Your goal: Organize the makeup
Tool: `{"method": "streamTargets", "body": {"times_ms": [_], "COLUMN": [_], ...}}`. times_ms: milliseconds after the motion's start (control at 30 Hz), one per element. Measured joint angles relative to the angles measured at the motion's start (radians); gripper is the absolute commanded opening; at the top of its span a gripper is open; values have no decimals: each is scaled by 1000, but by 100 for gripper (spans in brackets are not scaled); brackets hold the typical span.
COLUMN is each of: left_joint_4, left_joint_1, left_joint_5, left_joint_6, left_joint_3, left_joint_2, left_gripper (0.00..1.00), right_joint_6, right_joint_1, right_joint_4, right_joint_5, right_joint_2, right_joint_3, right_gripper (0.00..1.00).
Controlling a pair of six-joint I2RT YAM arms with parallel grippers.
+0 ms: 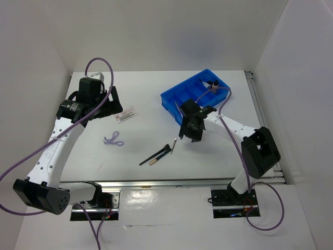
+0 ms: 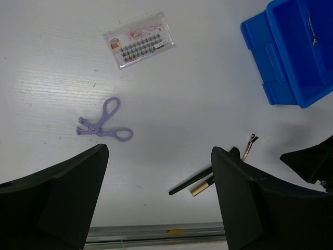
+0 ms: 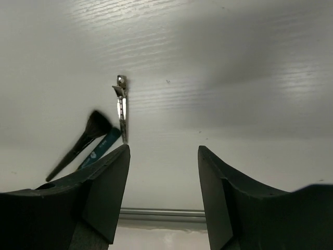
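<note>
My right gripper will go to the left in the top view and down onto the silver clip's far end (image 1: 175,140) (image 3: 121,88), which lies clear of the teal tool.
The white red-printed card (image 1: 126,114) lies on the table near my left gripper (image 1: 101,100), which is open and empty above it. The left wrist view shows the card (image 2: 139,47), the lilac scissors (image 2: 102,125), a black brush (image 2: 195,183) and a teal tool (image 2: 203,186) between my open fingers (image 2: 159,151). My right gripper (image 1: 190,130) is open and empty, hovering just right of the brush (image 3: 83,143), the teal tool (image 3: 101,148) and a silver clip (image 3: 122,107). The scissors (image 1: 113,139) lie left of centre. The bottle, tube, pot and pencil cannot be made out.
The blue divided tray (image 1: 179,96) stands at the back right with some small items in its far compartments; it also shows in the left wrist view (image 2: 291,57). A metal rail (image 1: 171,183) runs along the table's near edge. White walls close in on three sides.
</note>
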Motion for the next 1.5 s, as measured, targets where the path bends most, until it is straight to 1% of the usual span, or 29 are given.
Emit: {"method": "streamTargets", "body": {"times_ms": [67, 200, 400, 500, 667, 833, 933, 967, 1067, 1100, 1200, 1333, 1500], "left_joint_4": [0, 0, 0, 1, -1, -1, -1, -1, -1, 0, -2, -1, -1], "left_joint_1": [0, 0, 0, 0, 0, 0, 0, 0, 0, 0, 0, 0, 0], "left_joint_5": [0, 0, 0, -1, -2, -2, -2, -2, -2, -2, -2, -2, -2], "left_joint_6": [0, 0, 1, 0, 2, 4, 4, 4, 4, 4, 4, 4, 4], "left_joint_3": [0, 0, -1, -5, -10, -10, -10, -10, -11, -14, -18, -18, -18], "left_joint_2": [0, 0, 0, -3, -4, -4, -4, -4, -5, -6, -10, -12, -12], "left_gripper": [94, 94, 94, 94, 94, 94, 94, 94, 94, 94, 94, 94, 94], "right_joint_6": [53, 109, 137, 141, 146, 156, 166, 169, 174, 174, 175, 156, 89], "right_joint_1": [0, 14, 48, 55, 74, 111, 135, 142, 159, 161, 163, 163, 163], "right_joint_4": [6, 77, 131, 137, 137, 126, 103, 100, 90, 88, 87, 71, 39], "right_joint_5": [-28, -65, -61, -42, 6, 57, 101, 111, 137, 143, 159, 182, 209], "right_joint_2": [3, 32, 140, 182, 248, 293, 326, 335, 343, 344, 345, 351, 346], "right_joint_3": [-8, -6, 7, 21, 71, 111, 159, 170, 181, 182, 182, 201, 291], "right_gripper": [63, 63, 63, 60, 52, 40, 38, 34, 29, 25, 19, 15, 14]}}
